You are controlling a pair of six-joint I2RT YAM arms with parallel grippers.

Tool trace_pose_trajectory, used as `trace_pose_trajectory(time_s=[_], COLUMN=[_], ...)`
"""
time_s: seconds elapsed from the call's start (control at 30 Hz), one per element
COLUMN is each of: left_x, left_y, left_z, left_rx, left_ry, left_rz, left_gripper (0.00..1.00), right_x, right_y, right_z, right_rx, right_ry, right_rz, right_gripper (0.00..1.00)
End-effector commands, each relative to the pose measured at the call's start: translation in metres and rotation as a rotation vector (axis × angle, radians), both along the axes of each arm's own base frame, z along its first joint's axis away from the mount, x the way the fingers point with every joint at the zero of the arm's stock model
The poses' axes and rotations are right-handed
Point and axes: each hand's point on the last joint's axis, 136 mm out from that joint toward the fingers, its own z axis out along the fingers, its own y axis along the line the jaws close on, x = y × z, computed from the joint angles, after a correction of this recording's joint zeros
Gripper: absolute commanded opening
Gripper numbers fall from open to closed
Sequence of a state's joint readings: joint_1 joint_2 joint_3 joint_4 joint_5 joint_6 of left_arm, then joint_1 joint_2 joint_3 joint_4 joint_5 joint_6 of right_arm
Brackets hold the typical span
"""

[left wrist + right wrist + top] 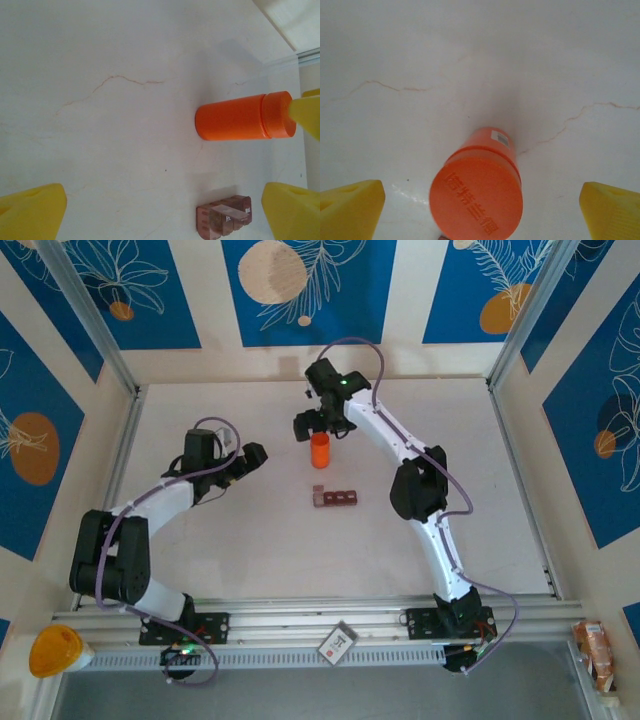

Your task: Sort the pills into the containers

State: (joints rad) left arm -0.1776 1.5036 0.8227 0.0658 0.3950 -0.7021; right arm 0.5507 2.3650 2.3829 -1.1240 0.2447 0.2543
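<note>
The cap of the bright orange bottle (319,450) needs my right gripper to come down around it with spread fingers and close.
A bright orange bottle (319,450) stands upright, lid on, at the table's middle back. My right gripper (320,426) hangs open just above it. In the right wrist view the orange cap (477,200) sits between the wide-spread yellow fingers (350,210), touching neither. The containers (335,498), a dark reddish-brown strip of four compartments, lie just in front of the bottle; one lid flap (230,212) looks raised. My left gripper (250,455) is open to the left, facing the bottle (240,116) and the containers (224,217). The pills are hidden.
Metal rails run along the table's front edge (330,615) and up both sides. A white card (337,640) lies on the front rail. A yellow-orange object (55,650) sits outside at the front left, and a packet (595,652) at the front right.
</note>
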Motion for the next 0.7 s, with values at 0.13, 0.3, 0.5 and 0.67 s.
trace_pose_trajectory(time_s=[0.13, 0.3, 0.5, 0.67], left_x=[0.008, 0.010, 0.013, 0.015], left_y=[-0.006, -0.006, -0.009, -0.010], left_z=[0.003, 0.002, 0.001, 0.003], left_rx=[-0.068, -0.076, -0.100, -0.118], left_ry=[-0.022, -0.023, -0.022, -0.024], left_rz=[-0.019, -0.018, -0.016, -0.015], left_gripper=[1.00, 1.00, 1.00, 1.00], right_x=[-0.009, -0.012, -0.011, -0.012], right_y=[-0.005, -0.001, 0.001, 0.004], right_z=[-0.018, -0.026, -0.028, -0.031], right_rx=[-0.036, -0.028, -0.023, -0.013], right_ry=[0.057, 0.079, 0.087, 0.105], right_rz=[0.012, 0.022, 0.031, 0.039], right_gripper=[0.94, 0.86, 0.85, 0.85])
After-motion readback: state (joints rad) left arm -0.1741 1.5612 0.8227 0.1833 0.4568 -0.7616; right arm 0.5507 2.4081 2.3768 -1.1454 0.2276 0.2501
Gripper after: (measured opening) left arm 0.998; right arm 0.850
